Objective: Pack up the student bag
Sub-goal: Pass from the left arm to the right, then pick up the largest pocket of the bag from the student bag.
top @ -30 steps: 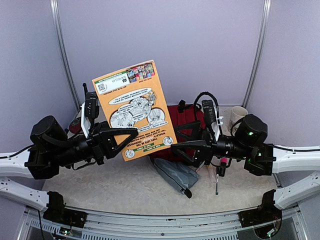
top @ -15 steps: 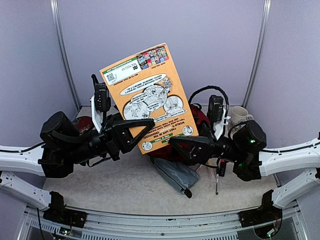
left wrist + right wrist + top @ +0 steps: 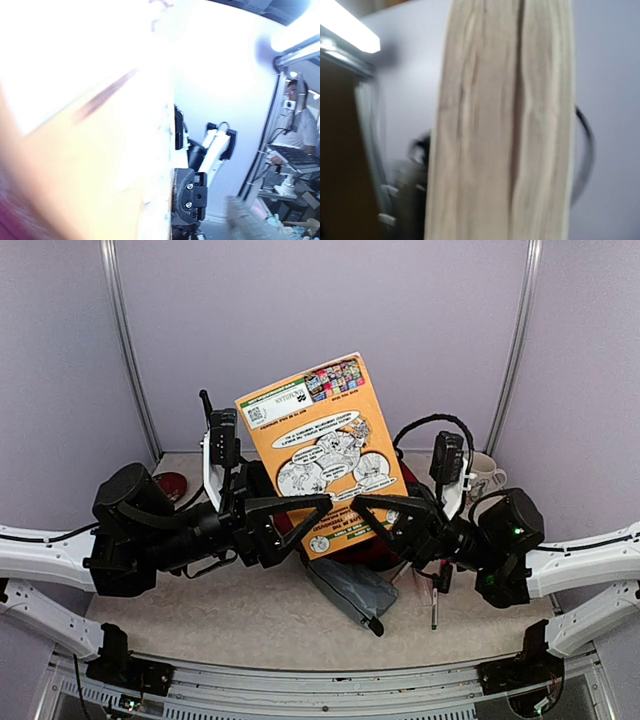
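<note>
My right gripper tilts down next, lowers the orange book (image 3: 320, 445) outward into the student bag (image 3: 362, 560) and releases it there, because the book still hangs outside the bag.
An orange book (image 3: 320, 445) with cartoon drawings stands upright in the air between my two grippers. My right gripper (image 3: 372, 522) is shut on its lower right edge, and the book's page edge (image 3: 500, 130) fills the right wrist view. My left gripper (image 3: 305, 522) stands open around the lower left edge. The left wrist view shows one black finger (image 3: 189, 200) beside the blurred cover (image 3: 100, 150). The student bag (image 3: 362, 560), dark red, lies on the table behind the book and arms, and only a strip of it shows.
A grey-blue pouch (image 3: 350, 590) lies in front of the bag. A pen (image 3: 434, 608) lies to its right, and a cream mug (image 3: 482, 476) stands at the back right. A dark red round thing (image 3: 172, 484) sits at the back left.
The book has moved right between the arms. My left gripper has opened off it and my right gripper has closed on it.
</note>
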You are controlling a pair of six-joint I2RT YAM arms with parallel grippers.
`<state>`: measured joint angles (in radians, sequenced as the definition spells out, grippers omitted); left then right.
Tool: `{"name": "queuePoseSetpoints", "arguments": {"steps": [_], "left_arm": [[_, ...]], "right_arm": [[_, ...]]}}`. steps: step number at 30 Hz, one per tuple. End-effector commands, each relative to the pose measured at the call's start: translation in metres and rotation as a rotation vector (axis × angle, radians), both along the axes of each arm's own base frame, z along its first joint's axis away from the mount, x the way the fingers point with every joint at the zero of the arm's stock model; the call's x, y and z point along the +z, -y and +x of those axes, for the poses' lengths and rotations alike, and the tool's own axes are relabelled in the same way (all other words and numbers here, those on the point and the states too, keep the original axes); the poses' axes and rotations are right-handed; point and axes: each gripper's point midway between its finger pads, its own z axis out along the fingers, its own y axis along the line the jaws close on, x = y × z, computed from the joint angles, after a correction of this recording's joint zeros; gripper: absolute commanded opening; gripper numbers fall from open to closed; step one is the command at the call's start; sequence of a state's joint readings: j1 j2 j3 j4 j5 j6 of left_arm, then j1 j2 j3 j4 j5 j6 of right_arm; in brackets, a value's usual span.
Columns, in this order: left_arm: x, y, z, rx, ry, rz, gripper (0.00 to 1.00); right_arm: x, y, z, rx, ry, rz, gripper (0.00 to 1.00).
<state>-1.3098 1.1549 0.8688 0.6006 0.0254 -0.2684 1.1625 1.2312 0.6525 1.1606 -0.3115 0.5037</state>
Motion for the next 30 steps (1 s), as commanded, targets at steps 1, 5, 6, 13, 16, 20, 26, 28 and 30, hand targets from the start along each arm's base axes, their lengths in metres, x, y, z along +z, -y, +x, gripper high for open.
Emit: {"name": "queuePoseSetpoints", "arguments": {"steps": [1,5,6,13,16,20,26,28,30], "left_arm": [[-0.015,-0.001,0.031,0.196,0.002,0.173,0.97],[-0.074,0.005,0.068,0.391,-0.019,0.481,0.99],[-0.082,0.009,0.078,0.422,-0.029,0.545,0.99],[-0.215,0.040,0.138,0.307,-0.232,1.010,0.99],[-0.249,0.058,0.147,0.225,-0.202,1.117,0.99],[-0.281,0.076,0.174,0.219,-0.172,1.252,0.99],[-0.326,0.070,0.224,0.333,-0.190,1.404,0.98],[-0.331,0.066,0.229,0.361,-0.195,1.423,0.78],[-0.327,0.066,0.229,0.366,-0.188,1.417,0.44]], "right_arm": [[0.007,0.027,0.041,-0.241,-0.131,-0.078,0.00],[-0.016,0.076,0.090,-0.536,-0.303,-0.253,0.00],[-0.023,0.094,0.103,-0.622,-0.354,-0.285,0.00],[-0.059,0.191,0.117,-0.962,-0.505,-0.411,0.00],[-0.066,0.204,0.115,-1.013,-0.521,-0.502,0.00],[-0.070,0.212,0.116,-1.061,-0.519,-0.584,0.00],[-0.069,0.207,0.118,-1.060,-0.481,-0.594,0.00],[-0.069,0.202,0.118,-1.049,-0.446,-0.621,0.00],[-0.073,0.199,0.120,-1.042,-0.444,-0.653,0.00]]}}
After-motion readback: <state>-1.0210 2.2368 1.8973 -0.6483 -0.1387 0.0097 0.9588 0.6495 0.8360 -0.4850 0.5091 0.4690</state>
